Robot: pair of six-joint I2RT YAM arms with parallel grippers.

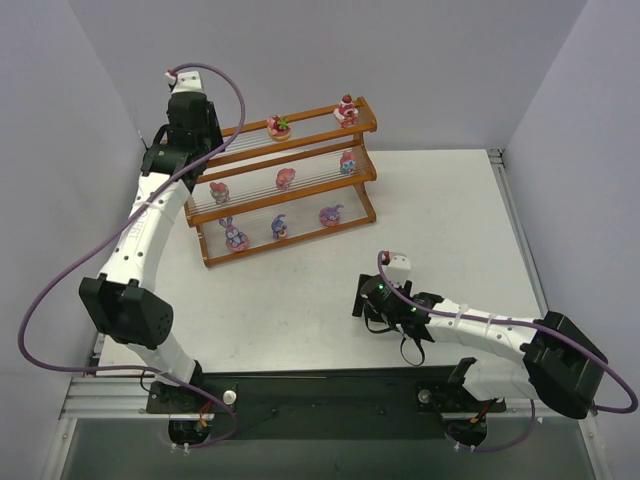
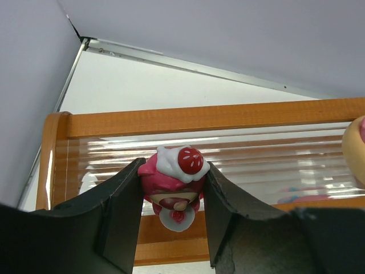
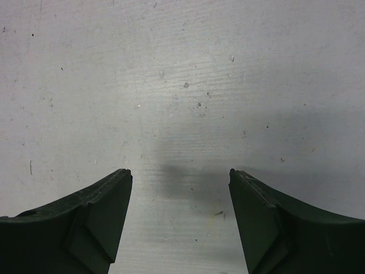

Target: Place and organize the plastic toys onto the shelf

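Observation:
I will next lower my left gripper slightly and release the pink figurine there, since bare pale rods of the shelf's top level (image 2: 141, 149) lie toy-free just below it.
The shelf (image 1: 290, 242) stands at the back left, with several toys on its three tiers. The top tier holds two toys (image 1: 279, 126) (image 1: 346, 110), and the two lower tiers hold three each. My left gripper (image 1: 207, 138) is at the left end of the top tier. It is shut on a pink figurine with white cream and a red strawberry (image 2: 174, 177), just above the pale rods behind the shelf's wooden rail (image 2: 199, 117). My right gripper (image 1: 365, 298) hangs open and empty over bare table, its fingertips (image 3: 122, 177) wide apart.
Another toy's edge (image 2: 356, 148) shows at the right of the left wrist view, on the same tier. Grey walls enclose the table on three sides. The right arm lies low along the near right of the table.

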